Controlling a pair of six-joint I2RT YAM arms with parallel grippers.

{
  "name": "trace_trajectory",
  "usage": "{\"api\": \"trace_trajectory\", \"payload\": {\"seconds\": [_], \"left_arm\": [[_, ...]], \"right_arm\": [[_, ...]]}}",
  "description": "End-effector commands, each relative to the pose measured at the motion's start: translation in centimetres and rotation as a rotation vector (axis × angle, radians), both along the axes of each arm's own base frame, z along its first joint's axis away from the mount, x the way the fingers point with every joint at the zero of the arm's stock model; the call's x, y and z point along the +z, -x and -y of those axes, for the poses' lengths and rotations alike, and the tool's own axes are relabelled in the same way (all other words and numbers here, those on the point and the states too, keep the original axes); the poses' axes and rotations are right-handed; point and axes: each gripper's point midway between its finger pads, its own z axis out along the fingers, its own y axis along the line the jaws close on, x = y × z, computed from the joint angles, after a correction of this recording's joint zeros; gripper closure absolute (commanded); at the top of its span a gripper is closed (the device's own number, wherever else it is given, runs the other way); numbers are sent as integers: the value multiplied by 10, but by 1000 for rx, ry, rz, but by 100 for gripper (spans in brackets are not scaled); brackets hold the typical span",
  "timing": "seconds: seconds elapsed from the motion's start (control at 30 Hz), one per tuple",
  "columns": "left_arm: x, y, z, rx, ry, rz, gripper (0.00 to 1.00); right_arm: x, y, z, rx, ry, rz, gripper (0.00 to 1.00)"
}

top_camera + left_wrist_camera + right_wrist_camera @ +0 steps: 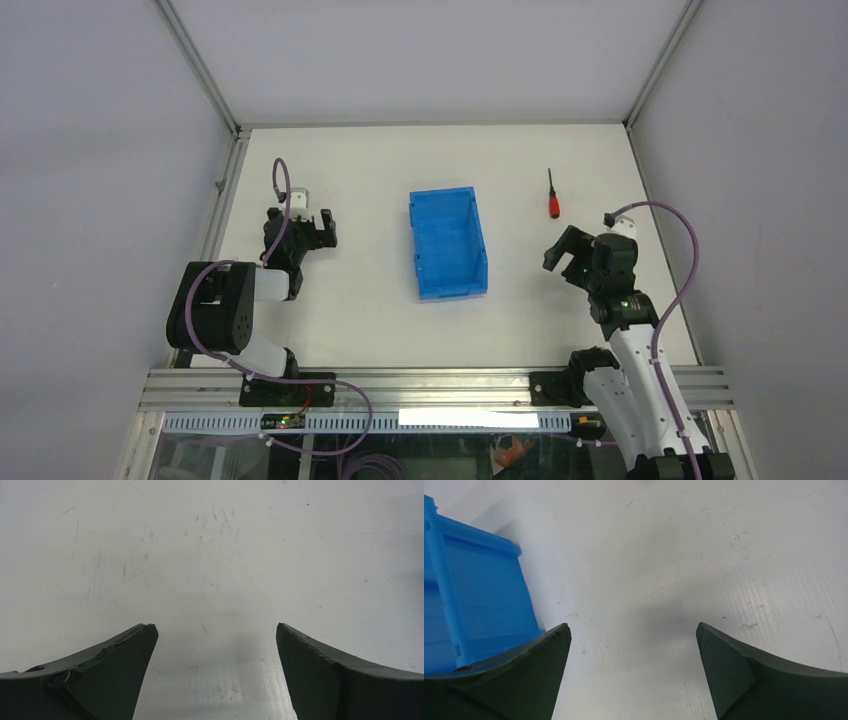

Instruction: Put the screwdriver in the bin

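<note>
Next, my right gripper reaches outward and lowers its open fingers astride the screwdriver's red handle point(554, 207) to close, since the handle lies outward, down on the tabletop.
The screwdriver point(552, 196), red-handled with a thin black shaft, lies on the white table at the far right. The blue bin point(447, 243) stands in the middle of the table, its outer wall point(469, 595) also showing at the left of the right wrist view. My right gripper point(567, 250) hovers open, nearer than the screwdriver and right of the bin, with only bare table between its fingers point(631, 630). Left of the bin, my left gripper point(322, 228) stands open over bare table point(215, 630). The screwdriver shows in neither wrist view.
Metal frame rails point(220, 200) border the table on the left, back and right, with grey walls beyond. A slotted rail point(430, 385) runs along the near edge by the arm bases. The table surface point(210, 555) is scuffed.
</note>
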Motion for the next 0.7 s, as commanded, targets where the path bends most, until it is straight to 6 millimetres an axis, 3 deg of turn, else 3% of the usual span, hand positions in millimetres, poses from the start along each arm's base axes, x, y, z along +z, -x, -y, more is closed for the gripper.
{"api": "trace_trajectory", "payload": {"seconds": [0.0, 0.13, 0.37, 0.53, 0.67], "left_arm": [[17, -4, 5, -9, 20, 55, 1], [17, -4, 5, -9, 19, 56, 1], [17, -4, 5, -9, 20, 56, 1], [17, -4, 5, -8, 19, 55, 1], [17, -4, 5, -9, 20, 56, 1]], "right_arm": [[14, -11, -3, 17, 0, 31, 1], [28, -24, -3, 37, 27, 21, 1], [65, -87, -10, 139, 104, 4, 1], [52, -137, -2, 140, 173, -145, 1], [20, -167, -5, 189, 191, -265, 1]]}}
